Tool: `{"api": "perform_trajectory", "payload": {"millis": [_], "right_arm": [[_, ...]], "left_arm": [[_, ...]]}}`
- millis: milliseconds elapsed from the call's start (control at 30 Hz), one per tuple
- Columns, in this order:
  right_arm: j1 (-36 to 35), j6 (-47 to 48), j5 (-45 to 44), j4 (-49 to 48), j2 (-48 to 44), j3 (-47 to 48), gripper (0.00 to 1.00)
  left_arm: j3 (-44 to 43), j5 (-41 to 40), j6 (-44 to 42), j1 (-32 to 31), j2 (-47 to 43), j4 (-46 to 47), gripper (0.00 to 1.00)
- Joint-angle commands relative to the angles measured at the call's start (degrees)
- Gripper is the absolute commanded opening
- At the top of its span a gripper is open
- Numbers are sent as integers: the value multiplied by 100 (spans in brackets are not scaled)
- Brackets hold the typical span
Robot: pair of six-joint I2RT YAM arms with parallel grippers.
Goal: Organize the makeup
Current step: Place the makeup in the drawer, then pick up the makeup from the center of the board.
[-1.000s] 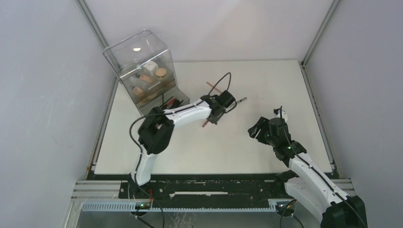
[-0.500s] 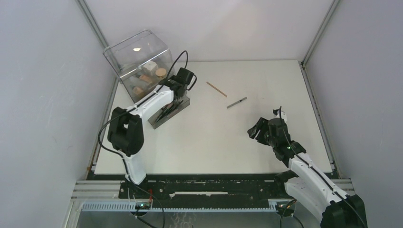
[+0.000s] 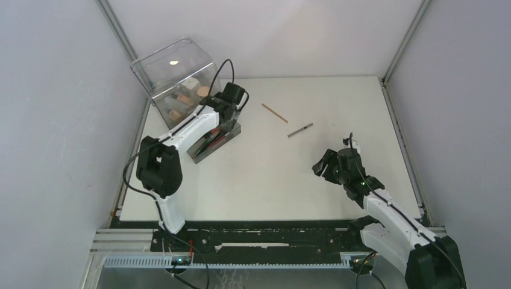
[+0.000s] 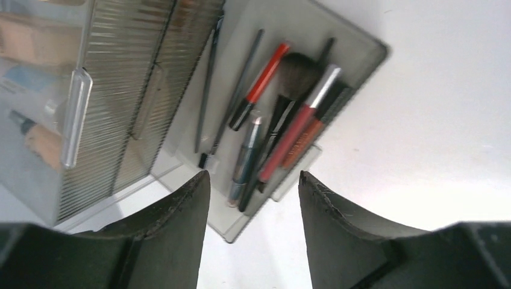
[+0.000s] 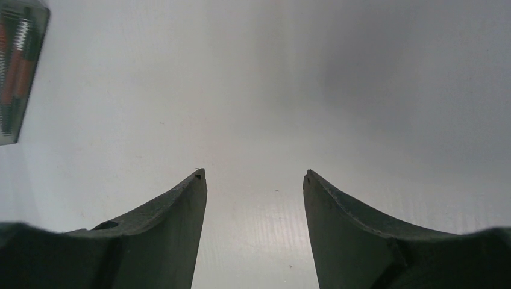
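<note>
The grey pencil [image 3: 300, 130] lies outward of my right gripper, outside the drawer. I need to swing my right gripper outward and to the left in the top view next, and lower it onto the middle of the pencil.
The makeup drawer [image 4: 360, 55] stands pulled out from the clear organizer [image 3: 175, 78]. In it lie thin black brushes [image 4: 294, 77], a red lip pencil [image 4: 266, 73], a pink-red tube [image 4: 300, 129] and a silver-blue tube [image 4: 247, 158]. My left gripper [image 4: 253, 176] hovers open just above the drawer's near end, nothing between its fingers; it shows over the drawer [image 3: 212, 141] from above [image 3: 226, 120]. A thin tan stick [image 3: 275, 112] and a grey pencil [image 3: 300, 130] lie on the table. My right gripper [image 3: 321, 165] hangs open and empty over bare table [image 5: 253, 173].
Tan compacts, small bottles and a white cube sit behind the organizer's ribbed clear drawers [image 4: 114, 90]. The organizer stands in the table's back-left corner by the wall. The drawer's corner [image 5: 18, 66] shows at the far left of the right wrist view.
My left arm swung from mid-table back to the drawer with a thin pink-tipped stick, then its jaws opened and let go. The right arm barely moved.
</note>
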State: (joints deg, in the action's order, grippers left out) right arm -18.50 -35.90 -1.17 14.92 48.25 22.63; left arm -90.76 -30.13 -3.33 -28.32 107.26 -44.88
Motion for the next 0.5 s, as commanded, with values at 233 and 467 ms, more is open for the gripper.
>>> {"api": "perform_trajectory", "payload": {"millis": [233,467], "right_arm": [[-391,-800,-1469,1050,2386,2135,68],[-409,-1205,-1846,2555,4571,4506,66]], "left_arm": [[139,2077,1579,-130,-1293,553,57],[715,1871,1644,-122,-1997,661,62]]}}
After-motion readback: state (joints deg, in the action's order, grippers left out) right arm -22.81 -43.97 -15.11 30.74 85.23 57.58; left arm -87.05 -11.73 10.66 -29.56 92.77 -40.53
